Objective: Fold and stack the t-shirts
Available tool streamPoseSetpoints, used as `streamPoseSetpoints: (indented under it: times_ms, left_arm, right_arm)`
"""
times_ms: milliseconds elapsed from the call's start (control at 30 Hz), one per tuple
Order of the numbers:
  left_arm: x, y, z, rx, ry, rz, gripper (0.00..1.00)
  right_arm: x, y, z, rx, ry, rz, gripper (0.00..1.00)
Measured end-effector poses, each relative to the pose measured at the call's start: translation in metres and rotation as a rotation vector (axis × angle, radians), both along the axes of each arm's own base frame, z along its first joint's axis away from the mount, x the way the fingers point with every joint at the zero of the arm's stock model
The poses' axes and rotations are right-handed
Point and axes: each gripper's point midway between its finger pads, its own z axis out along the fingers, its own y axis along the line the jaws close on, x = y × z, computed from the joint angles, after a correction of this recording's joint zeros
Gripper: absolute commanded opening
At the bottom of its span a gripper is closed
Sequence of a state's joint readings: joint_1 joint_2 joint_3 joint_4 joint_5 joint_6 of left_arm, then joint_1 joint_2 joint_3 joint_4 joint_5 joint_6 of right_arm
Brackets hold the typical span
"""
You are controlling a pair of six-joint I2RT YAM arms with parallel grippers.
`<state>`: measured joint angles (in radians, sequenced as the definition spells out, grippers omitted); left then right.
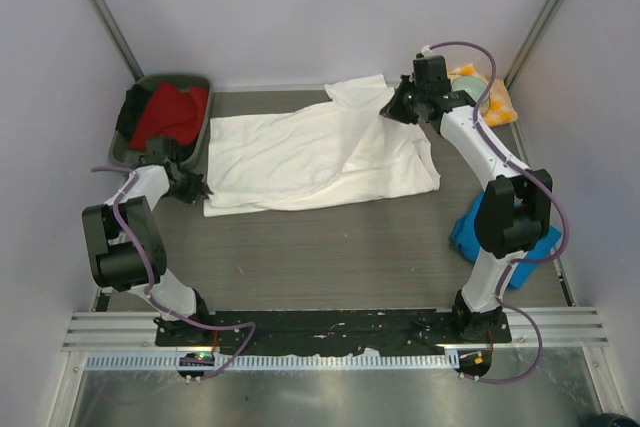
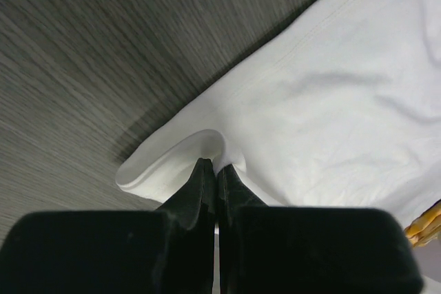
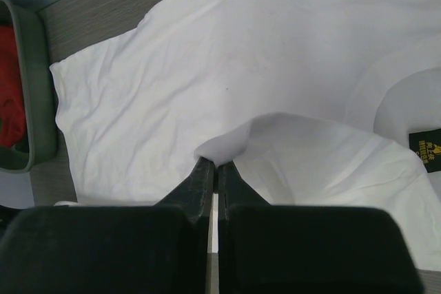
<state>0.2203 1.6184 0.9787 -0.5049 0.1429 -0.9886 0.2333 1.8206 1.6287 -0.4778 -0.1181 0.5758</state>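
That part of the t-shirt lies below my right gripper, so I will lower the gripper and let go of the raised fold onto the flat white cloth point(image 1: 376, 119).
A white t-shirt point(image 1: 310, 157) lies spread across the middle of the table, rumpled at its right side. My left gripper point(image 1: 197, 188) is shut on the shirt's near left corner; the left wrist view shows the hem point(image 2: 172, 163) curled up between the closed fingers of that gripper point(image 2: 217, 169). My right gripper point(image 1: 396, 107) is shut on a raised fold at the shirt's far right, and in the right wrist view that gripper point(image 3: 216, 164) pinches the white cloth point(image 3: 207, 67) beside the neck label point(image 3: 424, 149). A blue t-shirt point(image 1: 466, 235) sits at the right edge, partly hidden behind the right arm.
A green bin point(image 1: 142, 95) holding red cloth point(image 1: 170, 112) stands at the back left, close to the left arm. An orange-and-white checked napkin point(image 1: 498, 97) lies at the back right corner. Grey walls enclose the table on three sides.
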Motion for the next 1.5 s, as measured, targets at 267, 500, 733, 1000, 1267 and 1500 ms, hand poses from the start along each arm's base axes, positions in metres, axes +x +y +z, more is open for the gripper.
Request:
streamPoseSetpoints:
  times_ms: [267, 500, 733, 1000, 1267, 1500]
  left_arm:
    - [0.016, 0.001, 0.016, 0.0, -0.051, -0.005, 0.0]
    - [0.018, 0.001, 0.009, -0.012, -0.033, -0.008, 0.0]
    - [0.02, 0.001, -0.004, -0.025, -0.002, -0.008, 0.02]
    - [0.027, 0.002, -0.009, -0.027, 0.009, -0.008, 0.16]
    - [0.041, 0.005, -0.005, -0.028, -0.015, 0.01, 1.0]
    - [0.032, -0.001, 0.019, 0.019, -0.064, -0.01, 1.0]
  right_arm:
    - [0.012, 0.004, 0.033, 0.017, -0.074, 0.005, 0.01]
    - [0.019, 0.007, 0.012, 0.014, -0.034, 0.012, 0.01]
    - [0.022, 0.007, -0.006, 0.006, -0.001, 0.011, 0.01]
    - [0.032, 0.01, -0.036, -0.006, 0.049, 0.011, 0.09]
    - [0.067, 0.022, -0.067, 0.01, 0.041, 0.032, 0.97]
    - [0.041, 0.007, -0.062, -0.031, 0.015, 0.009, 0.99]
